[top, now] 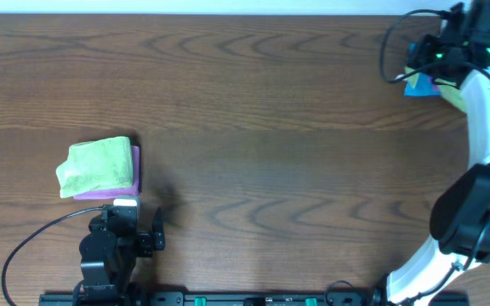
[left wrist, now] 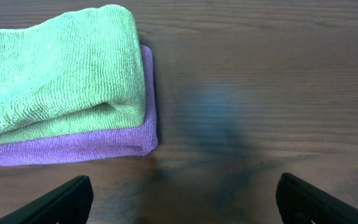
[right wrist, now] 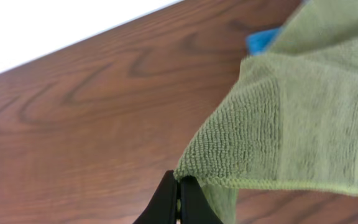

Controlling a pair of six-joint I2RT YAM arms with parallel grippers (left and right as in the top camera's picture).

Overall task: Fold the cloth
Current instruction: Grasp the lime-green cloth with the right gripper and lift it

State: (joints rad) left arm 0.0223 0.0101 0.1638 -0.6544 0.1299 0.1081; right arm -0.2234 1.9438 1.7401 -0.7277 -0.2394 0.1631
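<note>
I will next use my right gripper to carry the green corner from the blue cloth to the left in the overhead view, over the bare middle of the table.
My right gripper (right wrist: 180, 183) is shut on a corner of a light lime-green cloth (right wrist: 303, 112), which drapes up and to the right of the fingers; no tag shows on it. In the overhead view this gripper (top: 436, 58) is at the table's far right corner, and only a sliver of that cloth (top: 451, 93) shows beside the arm. My left gripper (left wrist: 182, 186) is open and empty just in front of a second, folded lime-green cloth (left wrist: 61, 68), not touching it. In the overhead view the left gripper (top: 136, 217) sits near the front left edge.
The folded green cloth (top: 99, 164) lies on a folded purple cloth (left wrist: 104, 143) at the left. A blue cloth (top: 418, 83) lies under the right gripper and also shows in the right wrist view (right wrist: 263, 38). The table's far edge runs just behind the right gripper.
</note>
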